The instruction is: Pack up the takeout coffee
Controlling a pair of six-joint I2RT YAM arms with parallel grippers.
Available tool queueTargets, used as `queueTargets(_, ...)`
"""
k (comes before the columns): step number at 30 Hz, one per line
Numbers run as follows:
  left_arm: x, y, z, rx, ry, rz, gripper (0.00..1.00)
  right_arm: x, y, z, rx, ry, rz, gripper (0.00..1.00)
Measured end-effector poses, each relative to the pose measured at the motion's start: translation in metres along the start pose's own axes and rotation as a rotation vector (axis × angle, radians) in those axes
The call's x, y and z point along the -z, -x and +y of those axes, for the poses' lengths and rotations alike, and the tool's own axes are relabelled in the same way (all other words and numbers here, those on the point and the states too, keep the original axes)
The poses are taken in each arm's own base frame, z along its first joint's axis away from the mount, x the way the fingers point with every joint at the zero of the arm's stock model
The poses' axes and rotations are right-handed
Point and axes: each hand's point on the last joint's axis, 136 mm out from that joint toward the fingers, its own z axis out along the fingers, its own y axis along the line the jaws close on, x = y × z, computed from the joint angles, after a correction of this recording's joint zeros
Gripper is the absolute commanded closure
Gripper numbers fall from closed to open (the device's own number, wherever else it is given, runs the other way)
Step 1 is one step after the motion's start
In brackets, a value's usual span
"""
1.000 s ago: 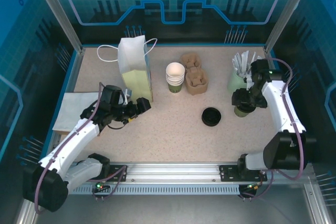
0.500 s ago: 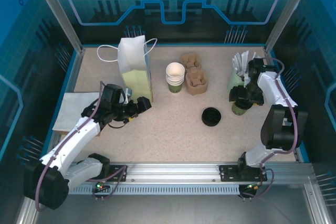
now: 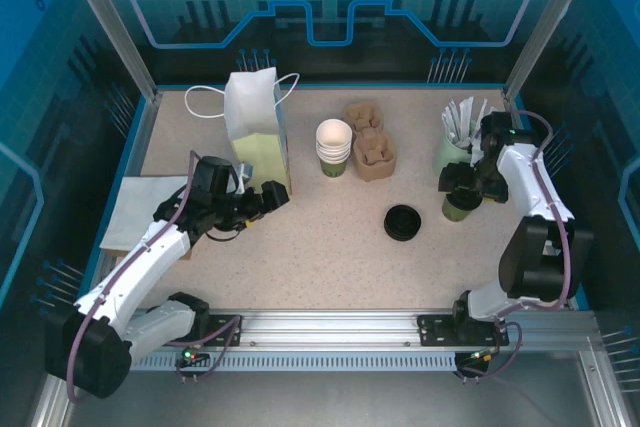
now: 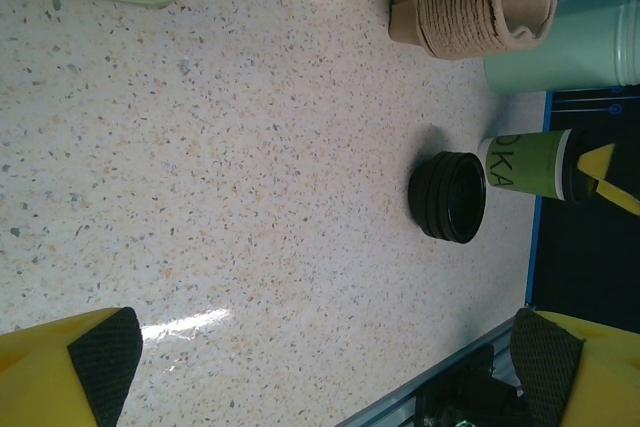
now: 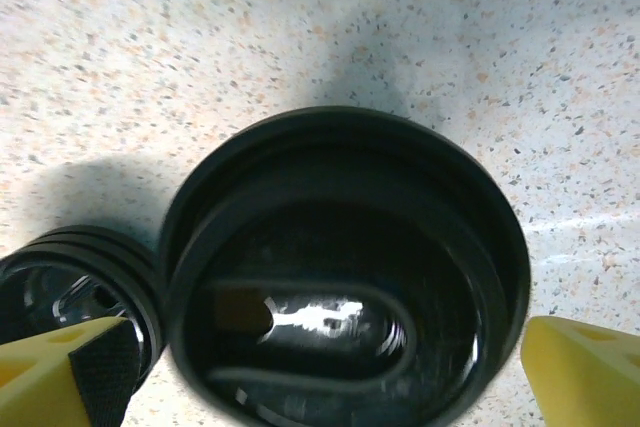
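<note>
The white handle on the pale sheet's side (image 3: 214, 115) sticks out from the bag's rim above and outward, so my left gripper should next rise outward and close there.
The takeout coffee (image 3: 458, 209) is a small green cup (image 4: 530, 164) topped by a round black lid (image 5: 340, 277); it stands upright at the right of the table. My right gripper (image 3: 462, 187) hangs straight above it, open, and in the right wrist view my right gripper (image 5: 330, 372) has its yellow fingers (image 5: 585, 367) apart on either side of the lid, not touching it. My left gripper (image 3: 268, 197) is open and empty, held well above the table beside the white paper bag (image 3: 258, 132). My left gripper (image 4: 322, 362) faces the coffee across bare tabletop.
A stack of black lids (image 3: 402, 222) lies left of the coffee. A pale-green cup of white packets (image 3: 455, 142) stands just behind it. Nested cups (image 3: 334, 147) and brown cardboard carriers (image 3: 370, 142) sit mid-back. A flat pale sheet (image 3: 140, 209) lies at the left edge.
My right gripper's jaws have spread wider over the lidded cup, and the right arm's elbow has swung in toward the table's near right. The left arm has barely moved.
</note>
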Motion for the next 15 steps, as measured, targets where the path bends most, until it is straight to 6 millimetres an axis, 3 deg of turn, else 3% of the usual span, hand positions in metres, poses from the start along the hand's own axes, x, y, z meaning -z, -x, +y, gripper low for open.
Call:
queueTargets(9,0.009,0.002,-0.008,-0.008,-0.009,-0.011,0.01,0.046,-0.014,0.000,-0.018,0.001,-0.098,0.00)
queueTargets(12,0.021,0.006,-0.020,-0.025,-0.023,-0.027,0.01,0.078,-0.009,0.002,-0.017,0.010,-0.204,0.00)
queueTargets(15,0.041,0.015,-0.040,-0.060,-0.038,-0.065,0.01,0.123,-0.002,0.014,0.010,0.054,-0.359,0.00)
